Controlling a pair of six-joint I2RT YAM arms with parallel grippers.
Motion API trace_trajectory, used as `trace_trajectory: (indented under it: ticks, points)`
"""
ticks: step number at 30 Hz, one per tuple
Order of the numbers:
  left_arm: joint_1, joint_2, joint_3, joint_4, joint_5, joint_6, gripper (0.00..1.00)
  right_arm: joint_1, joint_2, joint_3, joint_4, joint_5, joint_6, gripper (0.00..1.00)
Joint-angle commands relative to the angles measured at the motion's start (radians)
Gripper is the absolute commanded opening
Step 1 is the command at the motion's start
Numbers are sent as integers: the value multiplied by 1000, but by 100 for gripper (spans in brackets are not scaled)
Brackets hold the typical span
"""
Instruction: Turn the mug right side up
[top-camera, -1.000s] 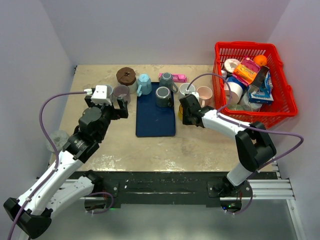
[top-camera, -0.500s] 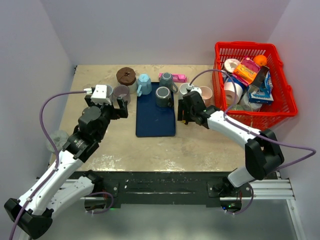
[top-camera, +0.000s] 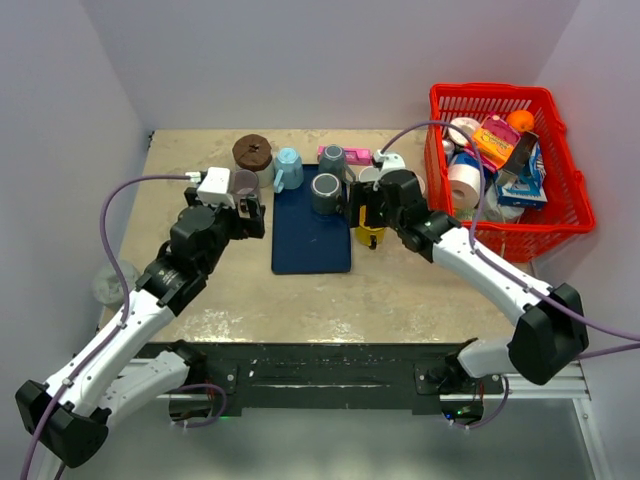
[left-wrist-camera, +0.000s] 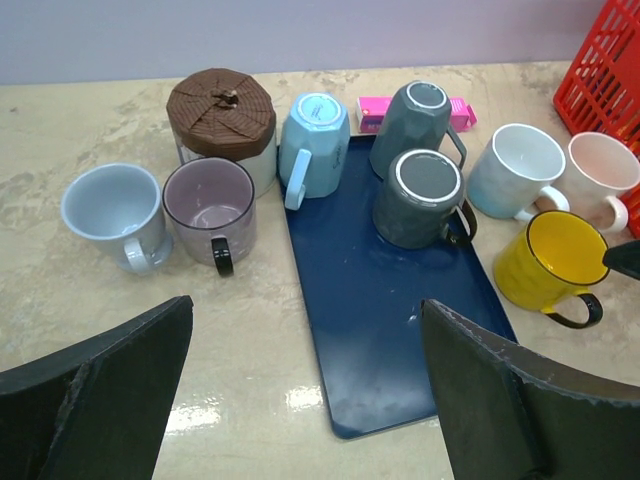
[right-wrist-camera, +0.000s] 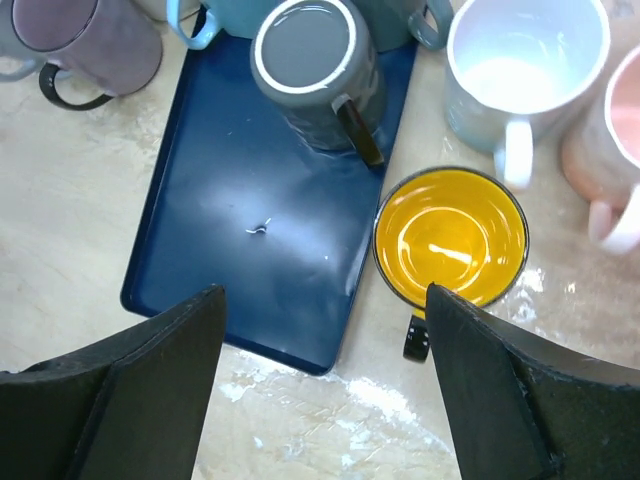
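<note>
My right gripper moves down and to the left in the top view onto the nearer grey mug's handle next. That mug sits upside down in the tray (top-camera: 310, 250).
The yellow mug (top-camera: 370, 233) stands upright on the table just right of the dark blue tray (top-camera: 310, 250), mouth up, black handle toward the near edge. In the right wrist view the yellow mug (right-wrist-camera: 450, 238) sits free, ahead of the right finger. My right gripper (right-wrist-camera: 325, 300) hangs open above the tray's right edge, holding nothing. My left gripper (left-wrist-camera: 308, 310) is open too, over the tray's left edge (left-wrist-camera: 330, 330), and the yellow mug (left-wrist-camera: 553, 258) shows at the right of that view.
Two grey mugs (left-wrist-camera: 420, 195) and a light blue mug (left-wrist-camera: 315, 145) sit upside down at the tray's far end. Purple (left-wrist-camera: 208, 205), pale blue, white (left-wrist-camera: 515, 170) and pink mugs stand upright around it. A brown-lidded jar (left-wrist-camera: 220, 110) is behind; a red basket (top-camera: 505, 165) is far right.
My right gripper has opened, let go of the yellow mug and risen away from it. The left arm has edged slightly to the right.
</note>
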Motion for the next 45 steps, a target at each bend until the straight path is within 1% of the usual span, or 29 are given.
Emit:
trace_trajectory:
  ticks: [1, 5, 6, 9, 10, 11, 12, 14, 15, 16, 19, 25, 29, 34, 38, 42, 45]
  points:
    - [5, 21, 50, 4, 41, -11, 99, 1, 55, 76, 84, -59, -101, 84]
    - [6, 21, 50, 3, 44, -13, 99, 2, 156, 153, 92, -50, -144, 84]
    - [6, 21, 47, 4, 44, -13, 99, 1, 211, 189, 89, -50, -162, 84]
    - [8, 20, 47, 1, 44, -11, 99, 1, 297, 266, 78, -42, -186, 83]
    - [6, 20, 47, 1, 42, -8, 99, -1, 355, 288, 64, -41, -190, 81]
    - [6, 20, 47, 1, 42, -8, 99, 1, 380, 306, 61, -41, -196, 77]
    - [6, 20, 48, 0, 42, -7, 99, 1, 403, 333, 58, -36, -200, 71]
    - [6, 20, 47, 1, 44, -5, 99, -1, 467, 363, 40, -15, -200, 66]
    - [8, 23, 47, 1, 48, -4, 99, -2, 493, 404, 8, 1, -206, 64]
    - [6, 24, 47, -2, 50, -2, 99, -1, 526, 419, 0, 7, -206, 58]
    - [6, 32, 50, -6, 60, -2, 99, 1, 576, 450, -6, 19, -220, 54]
    - [6, 33, 50, -6, 65, -1, 99, -1, 636, 490, -23, 79, -249, 54]
    - [6, 37, 50, -8, 71, 1, 99, -1, 632, 469, 18, 85, -280, 60]
    - [6, 40, 51, -8, 74, 2, 99, -2, 672, 487, 47, 45, -331, 64]
    - [6, 43, 50, -8, 68, 4, 99, -2, 713, 512, 37, 9, -361, 59]
    - [6, 46, 51, -10, 68, 4, 99, -2, 716, 498, 56, -62, -364, 55]
    - [6, 49, 54, -10, 68, 4, 99, -4, 724, 498, 60, -59, -391, 48]
